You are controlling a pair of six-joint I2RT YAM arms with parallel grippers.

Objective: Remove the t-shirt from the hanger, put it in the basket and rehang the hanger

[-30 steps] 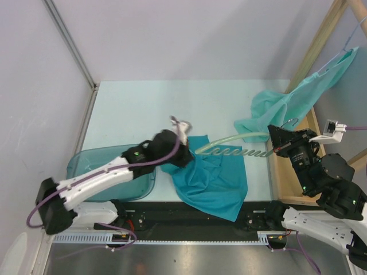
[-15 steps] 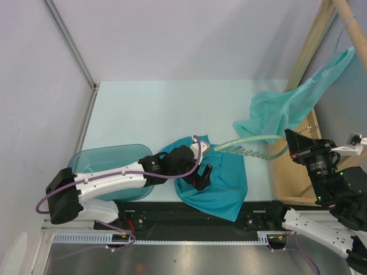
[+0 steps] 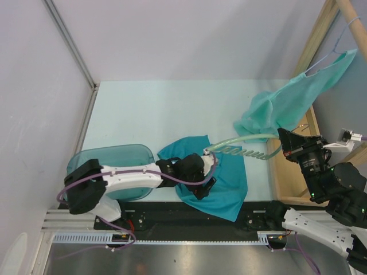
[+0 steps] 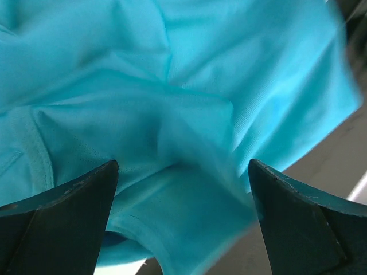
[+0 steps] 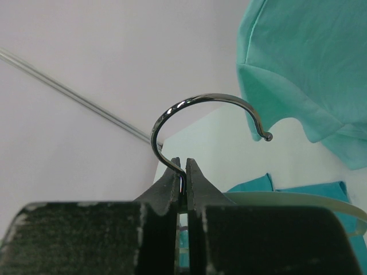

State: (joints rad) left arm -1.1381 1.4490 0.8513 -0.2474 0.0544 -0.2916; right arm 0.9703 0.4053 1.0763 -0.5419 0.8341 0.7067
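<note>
I should lower my left gripper next into the t-shirt's bunched folds right below it, because loose cloth already shows between its open fingers.
The teal t-shirt [image 3: 226, 183] lies crumpled on the table near the front edge. My left gripper [image 3: 207, 176] hovers right over it, open, with only loose cloth [image 4: 172, 103] showing between the fingers [image 4: 69, 200]. The pale green hanger [image 3: 243, 143] stretches from the t-shirt's upper right corner toward my right gripper [image 3: 287, 143]. That gripper [image 5: 184, 169] is shut on the stem of the hanger's metal hook [image 5: 200, 103]. The hanger looks bare; I cannot tell whether its left tip touches the t-shirt.
A mint-green shirt [image 3: 287, 103] hangs from a wire hanger on the wooden rack [image 3: 312, 40] at the right, its lower part resting on the table. A clear teal bin [image 3: 109, 160] sits at front left under the left arm. A wooden frame edge [image 3: 284, 183] borders the table's right side.
My left gripper has opened, let go of the t-shirt and dropped toward the front edge over the cloth. The right gripper kept its hold on the hook and shifted slightly right.
</note>
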